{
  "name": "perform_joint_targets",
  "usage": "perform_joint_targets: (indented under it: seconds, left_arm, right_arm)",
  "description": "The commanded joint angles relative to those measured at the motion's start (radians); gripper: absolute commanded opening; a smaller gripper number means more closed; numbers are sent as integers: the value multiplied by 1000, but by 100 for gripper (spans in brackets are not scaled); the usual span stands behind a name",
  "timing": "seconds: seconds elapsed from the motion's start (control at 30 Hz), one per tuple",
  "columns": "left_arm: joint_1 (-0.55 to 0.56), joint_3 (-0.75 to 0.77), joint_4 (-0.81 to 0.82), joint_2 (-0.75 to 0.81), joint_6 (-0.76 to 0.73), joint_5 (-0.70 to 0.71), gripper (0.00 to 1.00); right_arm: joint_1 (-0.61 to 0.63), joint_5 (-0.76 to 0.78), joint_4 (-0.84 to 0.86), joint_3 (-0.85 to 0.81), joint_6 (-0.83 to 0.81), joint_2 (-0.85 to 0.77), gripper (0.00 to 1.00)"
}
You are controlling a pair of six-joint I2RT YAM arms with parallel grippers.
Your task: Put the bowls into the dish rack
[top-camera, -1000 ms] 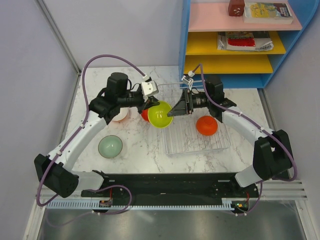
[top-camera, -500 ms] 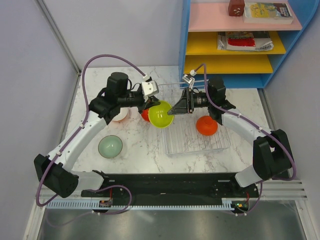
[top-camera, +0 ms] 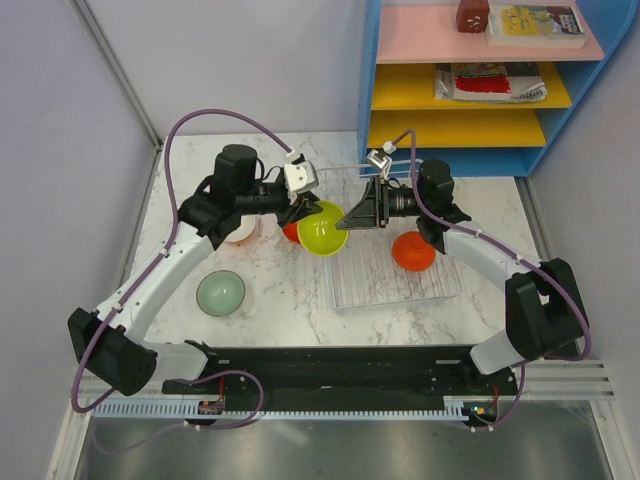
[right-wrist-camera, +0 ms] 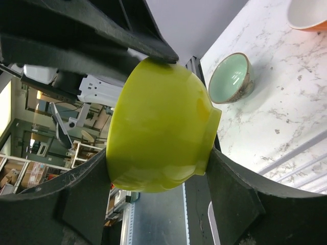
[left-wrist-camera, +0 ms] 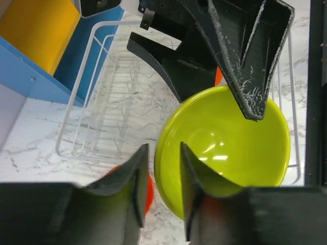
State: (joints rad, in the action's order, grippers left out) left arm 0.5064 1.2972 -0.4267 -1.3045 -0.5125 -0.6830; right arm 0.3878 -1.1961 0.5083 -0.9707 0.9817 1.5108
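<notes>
My right gripper should turn downward next, lower the yellow-green bowl (top-camera: 322, 229) onto the rack's empty ribs beside the orange-red bowl and let it go, because the ribs are below my gripper.
The yellow-green bowl (top-camera: 322, 229) hangs tilted in the air just left of the dish rack (top-camera: 395, 280). My left gripper (top-camera: 306, 216) is shut on its rim, one finger inside and one outside, as the left wrist view (left-wrist-camera: 163, 149) shows. My right gripper (top-camera: 345, 222) spans the same bowl (right-wrist-camera: 158, 132) from opening to foot, and both fingers (right-wrist-camera: 230, 194) touch it. One orange-red bowl (top-camera: 413, 251) lies in the rack. Another orange-red bowl (top-camera: 290, 231) sits on the table behind the held bowl. The pale sage-green bowl (top-camera: 220, 293) stands at the left.
A white bowl (top-camera: 240, 232) sits half hidden under my left arm. The blue shelf unit (top-camera: 480, 80) with coloured boards stands behind the rack at the back right. The rack's wire ribs (left-wrist-camera: 102, 102) lie just beyond the held bowl. A grey wall runs along the table's left side.
The right gripper has closed slightly round the yellow-green bowl. The left arm and the other bowls have hardly moved.
</notes>
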Motion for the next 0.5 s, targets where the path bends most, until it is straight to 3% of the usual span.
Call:
perform_joint_targets:
  seconds: [0.0,0.03,0.13,0.27,0.3,0.33,0.47]
  left_arm:
    - [14,36,32,2,12,-4,46]
    - [12,36,34,-2,6,14,66]
    - [-22,14,64,2,-9,59,96]
    - [-150,-21,97,-1,2,37,100]
    - [-169,-29,100,-7,-1,37,100]
    - [-201,-41,97,-16,-10,43,100]
    - [-252,-88,103,-99,-44,54,100]
  right_arm:
    - [-12,38,-95,-26,-142,-41,0]
    - [-12,49,-159,-29,-170,-44,0]
    - [-17,101,-287,-36,-274,-60,0]
    - [-30,190,-462,-83,-434,-98,0]
    - [-32,279,-505,-104,-483,-106,0]
    - [-32,327,-662,-132,-599,-113,0]
    - [-30,605,-847,-210,-777,-168,0]
